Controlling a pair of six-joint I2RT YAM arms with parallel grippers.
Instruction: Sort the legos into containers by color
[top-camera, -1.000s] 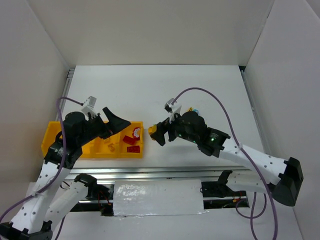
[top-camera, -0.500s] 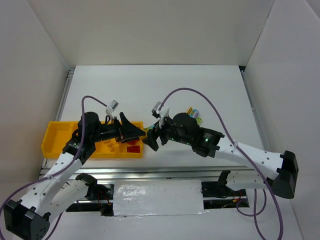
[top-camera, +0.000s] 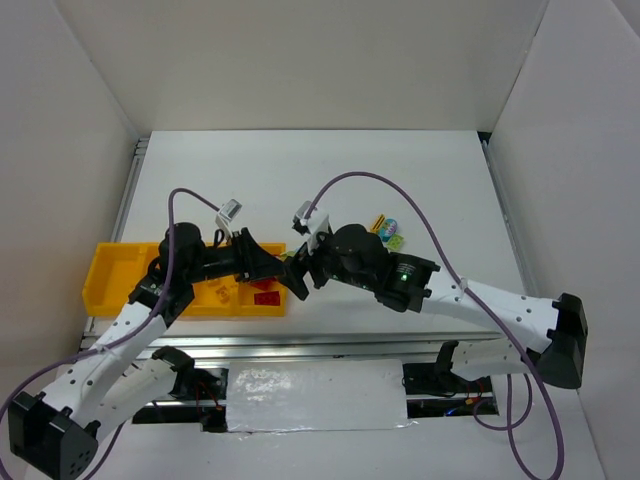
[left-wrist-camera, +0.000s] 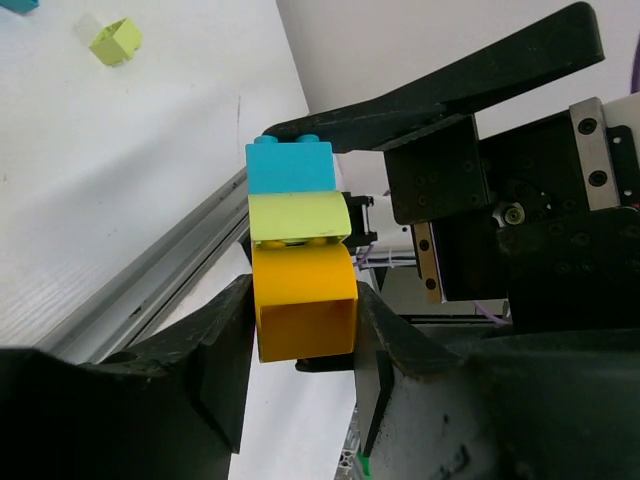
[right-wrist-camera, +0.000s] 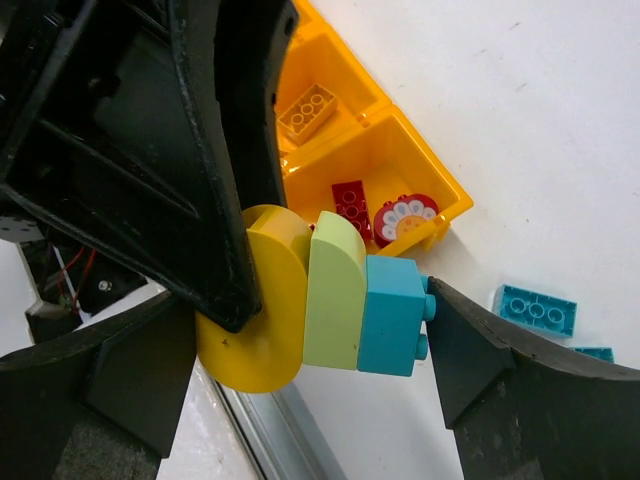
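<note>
The tray's section holding a yellow brick is on the left in the top view, so my left gripper should next pull the brick's match off the stack and release it over there.
A stack of three legos, teal (right-wrist-camera: 392, 315), light green (right-wrist-camera: 335, 292) and yellow (right-wrist-camera: 262, 325), hangs in the air just right of the tray. My right gripper (right-wrist-camera: 312, 300) is shut on the stack lengthwise, one finger on the teal studs and the other at the yellow end. My left gripper (left-wrist-camera: 303, 305) is shut across the yellow brick (left-wrist-camera: 305, 300) from the sides. The two grippers meet at the tray's right end (top-camera: 290, 272). The yellow containers tray (top-camera: 108, 278) holds a red brick (right-wrist-camera: 352, 208), a red flower piece (right-wrist-camera: 405, 220) and a yellow brick (right-wrist-camera: 308, 110).
Loose legos lie on the white table to the right: a teal brick (right-wrist-camera: 535, 308), a light green one (left-wrist-camera: 117, 40) and a small cluster (top-camera: 390, 232). A metal rail (top-camera: 320, 348) runs along the near table edge. White walls enclose the table.
My left arm swung right from above the tray to the right gripper and closed on the yellow brick. My right gripper carried the stack left towards the tray.
</note>
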